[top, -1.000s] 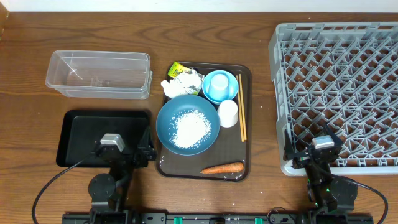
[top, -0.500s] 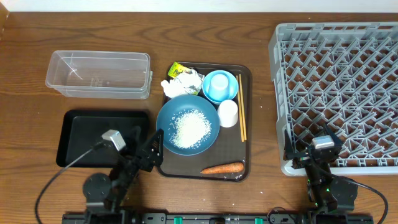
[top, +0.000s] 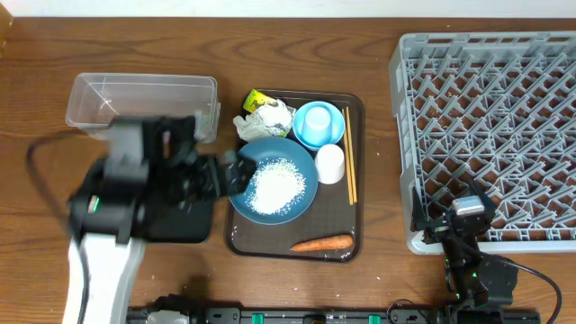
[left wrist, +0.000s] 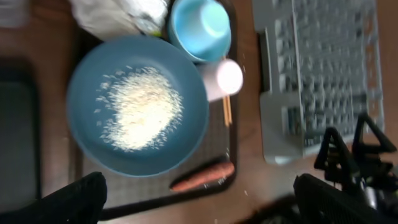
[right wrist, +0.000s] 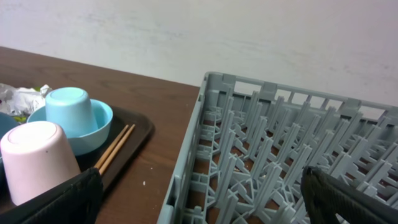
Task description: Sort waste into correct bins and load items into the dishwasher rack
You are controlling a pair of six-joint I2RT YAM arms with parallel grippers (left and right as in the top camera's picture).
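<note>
The left gripper moves down toward the right in the overhead view onto the dish's rim by the carrot next, as bare tray there leaves room for a finger.
The dark-blue dish (top: 241, 200) with white rice (top: 274, 184) sits on the brown serving tray (top: 356, 220). It also shows in the left wrist view (left wrist: 87, 124). My left gripper (top: 236, 173) is open and empty, raised above the dish's left rim; in its wrist view (left wrist: 199, 190) the jaws span the tray. The light-blue cup (top: 317, 118) stands upturned in the light-blue bowl (top: 336, 131). The white cup (top: 329, 164), chopsticks (top: 349, 175), carrot (top: 321, 242), tissue (top: 267, 117) and wrapper (top: 255, 99) lie around them. My right gripper (top: 468, 212) is open and empty at the grey rack's (top: 490, 117) front-left corner.
The clear tub (top: 144, 106) stands at the back left. The black tray (top: 196, 220) in front of it is mostly hidden under my left arm. The right wrist view shows the rack wall (right wrist: 186, 168) close by, with the white cup (right wrist: 34, 158) to its left.
My left arm has risen from its rest position in front of the black tray and swung up and right, bringing its open gripper over the dish's left rim. The right arm has not moved.
</note>
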